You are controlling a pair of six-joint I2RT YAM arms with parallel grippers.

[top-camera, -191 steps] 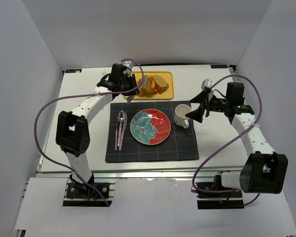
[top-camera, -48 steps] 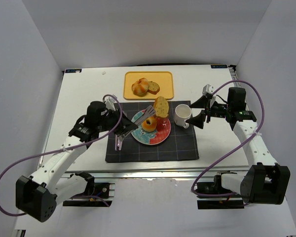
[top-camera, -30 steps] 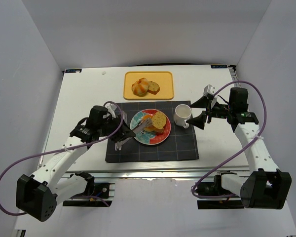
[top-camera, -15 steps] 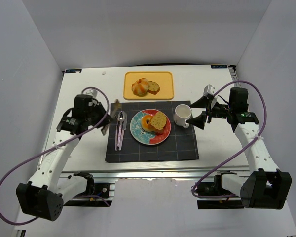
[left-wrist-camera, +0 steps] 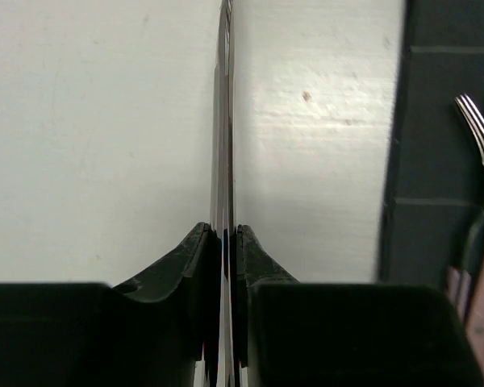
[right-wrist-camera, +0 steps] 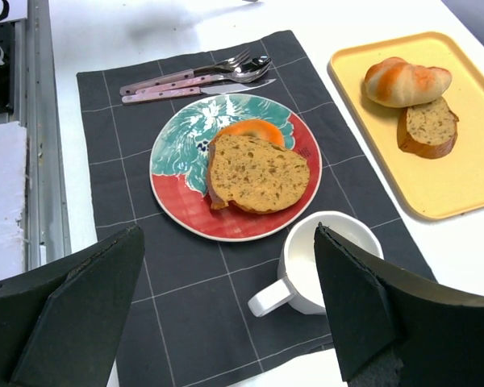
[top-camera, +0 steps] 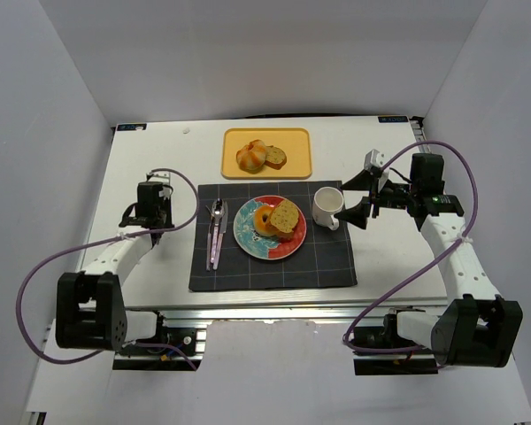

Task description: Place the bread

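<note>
I will next lower my left gripper onto the bare white table [left-wrist-camera: 294,181] beside the dark placemat below it and let go of the metal tool [left-wrist-camera: 223,121], clear of the cutlery.
The ring-shaped bagel [top-camera: 265,220] and the flat tan slice [top-camera: 286,215] lie together on the red and teal plate [top-camera: 250,235]. In the right wrist view the slice [right-wrist-camera: 258,172] covers most of the bagel [right-wrist-camera: 246,129]. My left gripper [top-camera: 150,205] is left of the dark placemat, apart from the plate. In its wrist view it [left-wrist-camera: 223,234] is shut on a thin metal tool [left-wrist-camera: 223,121] seen edge-on above the white table. My right gripper [top-camera: 358,197] is open and empty beside the mug, and shows in its own view [right-wrist-camera: 226,266].
A white mug [top-camera: 327,206] stands on the dark placemat [top-camera: 274,266] right of the plate. Cutlery [top-camera: 216,232] lies left of the plate. A yellow tray [top-camera: 297,152] at the back holds a round roll [top-camera: 250,157] and another slice [top-camera: 275,158].
My left gripper let the slice down onto the plate against the bagel, then drew back left off the placemat, still holding the thin tool. The right arm hardly moved.
</note>
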